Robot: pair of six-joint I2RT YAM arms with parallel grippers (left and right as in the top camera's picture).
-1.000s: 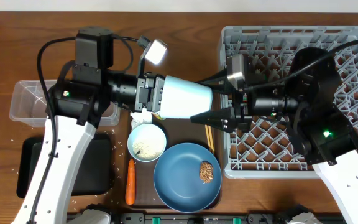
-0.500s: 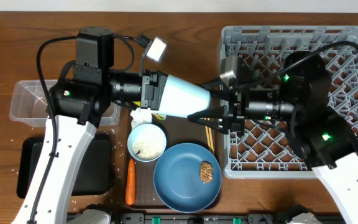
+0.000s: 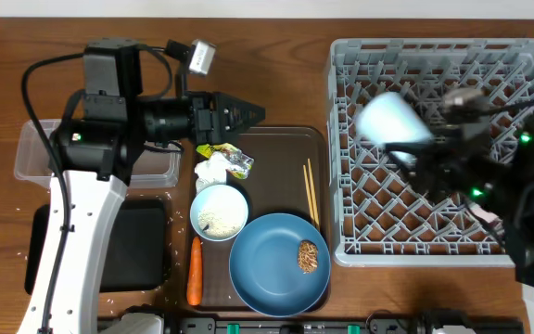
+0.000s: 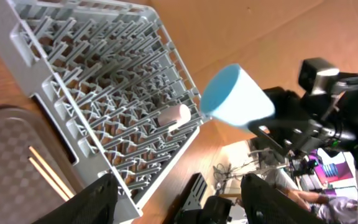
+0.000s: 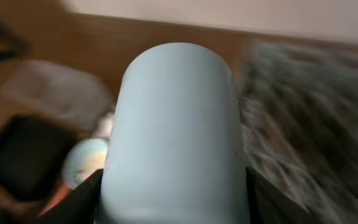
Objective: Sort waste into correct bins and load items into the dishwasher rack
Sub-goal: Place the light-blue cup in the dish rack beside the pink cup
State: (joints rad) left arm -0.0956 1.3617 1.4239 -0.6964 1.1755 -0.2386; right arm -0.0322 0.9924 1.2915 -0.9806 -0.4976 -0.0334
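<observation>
My right gripper swings to the right in the overhead view next, turning and moving down beside the white-pink cup, since the rack has empty pegs there.
My right gripper [image 3: 408, 147] is shut on the light-blue cup [image 3: 389, 118], which hangs blurred over the left part of the grey dishwasher rack [image 3: 489, 56]. In the right wrist view the cup [image 5: 176, 124] fills the gap between the fingers. My left gripper [image 3: 241, 115] stands open and empty above the brown serving tray's far left corner. From the left wrist, the cup [image 4: 235, 96] shows beyond the rack [image 4: 92, 68], where a white-pink cup [image 4: 176, 116] lies. Wrapper [image 3: 235, 160], crumpled paper [image 3: 211, 173], white bowl [image 3: 219, 211], blue plate [image 3: 272, 269] with brown lump [image 3: 310, 257], carrot [image 3: 194, 270] and chopsticks [image 3: 311, 192] lie on the tray.
The clear tub [image 3: 40, 153] sits at the far left under my left arm, with the black tray [image 3: 146, 250] in front of it. The brown serving tray [image 3: 286, 144] lies between the bins and the rack. Rice grains are scattered near the black tray.
My left gripper let go of the light-blue cup and drew back to the left. My right gripper took the cup and swung it right, over the rack.
</observation>
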